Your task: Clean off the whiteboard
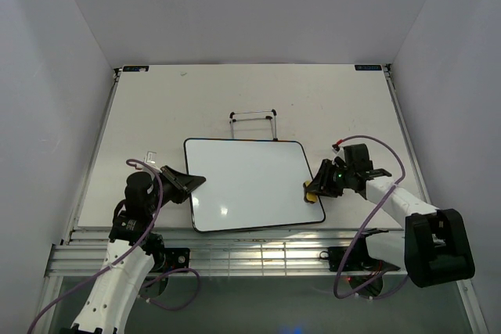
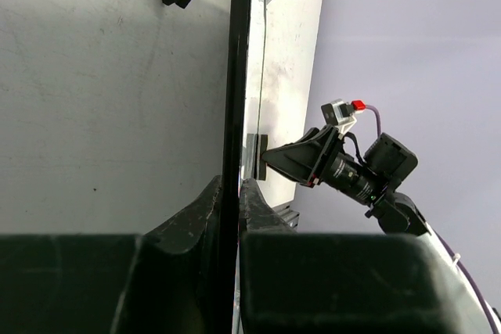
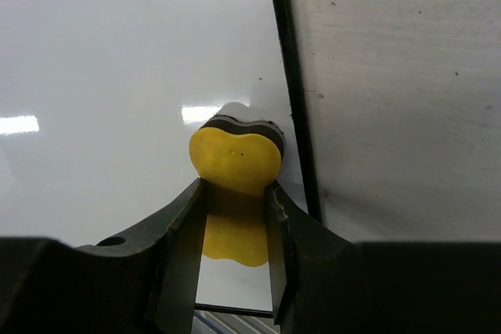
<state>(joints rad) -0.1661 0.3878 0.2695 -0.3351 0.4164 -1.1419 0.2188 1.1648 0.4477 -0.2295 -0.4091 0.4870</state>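
The bare grey table is clear for releasing the eraser, so I will move my right gripper outward across the board, then to the right in the top view, onto the table.
The whiteboard is held at a tilt over the middle of the table, glossy white inside a thin black frame. I see only light reflections on its surface. My left gripper is shut on the board's left edge. In the left wrist view the black frame runs edge-on between the closed jaws of that left gripper. My right gripper is shut on a yellow eraser with a dark pad. The eraser rests on the white surface just inside the right frame, near the board's near right corner.
A small silver wire stand sits just behind the board's far edge. Bare grey table lies right of the board. White walls enclose the table on three sides, and a slotted metal rail runs along the near edge.
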